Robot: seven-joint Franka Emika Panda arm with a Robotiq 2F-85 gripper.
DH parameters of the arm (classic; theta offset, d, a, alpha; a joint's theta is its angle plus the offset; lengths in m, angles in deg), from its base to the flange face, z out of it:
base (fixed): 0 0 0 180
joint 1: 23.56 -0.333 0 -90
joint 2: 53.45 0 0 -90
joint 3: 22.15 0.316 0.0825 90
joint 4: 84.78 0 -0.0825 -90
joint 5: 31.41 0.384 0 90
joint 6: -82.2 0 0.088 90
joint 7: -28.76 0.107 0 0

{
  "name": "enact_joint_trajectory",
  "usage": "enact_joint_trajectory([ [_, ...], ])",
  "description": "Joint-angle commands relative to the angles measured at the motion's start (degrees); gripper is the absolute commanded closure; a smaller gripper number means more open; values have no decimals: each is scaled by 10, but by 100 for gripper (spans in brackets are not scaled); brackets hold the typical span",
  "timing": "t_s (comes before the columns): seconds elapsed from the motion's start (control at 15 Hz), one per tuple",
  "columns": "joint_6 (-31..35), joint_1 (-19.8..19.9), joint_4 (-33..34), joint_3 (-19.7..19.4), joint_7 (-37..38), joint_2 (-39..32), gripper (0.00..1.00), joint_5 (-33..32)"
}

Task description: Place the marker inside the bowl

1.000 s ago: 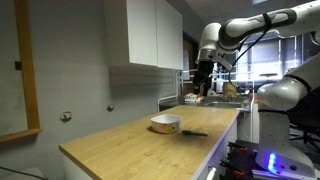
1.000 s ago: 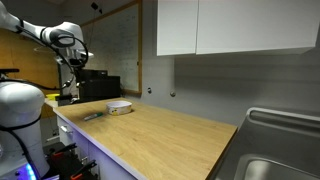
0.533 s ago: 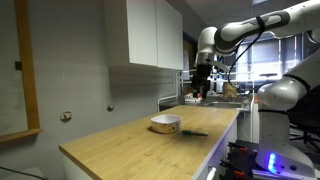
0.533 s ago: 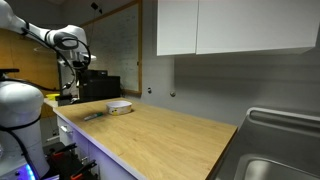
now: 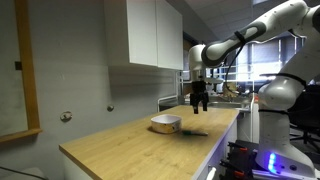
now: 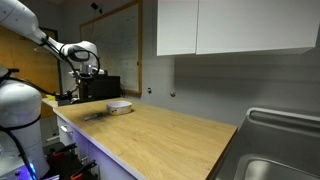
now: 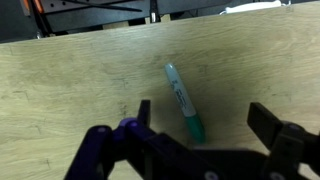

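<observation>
My gripper will move down and outward to the marker [image 7: 196, 130] next, as its open fingers are still too high and too close to my base to close on it, and the marker is below on the counter.
The marker [image 7: 183, 101] is a thin stick with a dark green end, lying flat on the wooden counter. It shows below my gripper [image 7: 205, 118] and a little outward from it in the wrist view. In both exterior views it lies beside the bowl [image 5: 166, 123], near the counter's edge [image 5: 194, 132] [image 6: 93, 115]. The bowl is small, squarish and cream [image 6: 120, 106]. My gripper [image 5: 200, 103] hangs open and empty, higher than the marker and a little closer to my base, well clear of the counter; it also shows in an exterior view [image 6: 91, 90].
The long wooden counter [image 5: 140, 145] runs under white wall cabinets [image 5: 155, 35]. A steel sink [image 6: 275, 160] sits at its far end. Lab clutter stands past the counter's marker end.
My arm has come down over the counter, to a spot nearer the marker. The marker and bowl have not moved.
</observation>
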Motion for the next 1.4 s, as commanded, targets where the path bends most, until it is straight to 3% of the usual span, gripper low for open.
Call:
enact_joint_trajectory([
  [0.0, 8, 3, 8, 9, 9, -69, 0, -32],
  [0.8, 37, -19, 76, -2, -9, -246, 0, -57],
  [1.33, 39, -12, 132, -38, -37, -331, 0, -73],
])
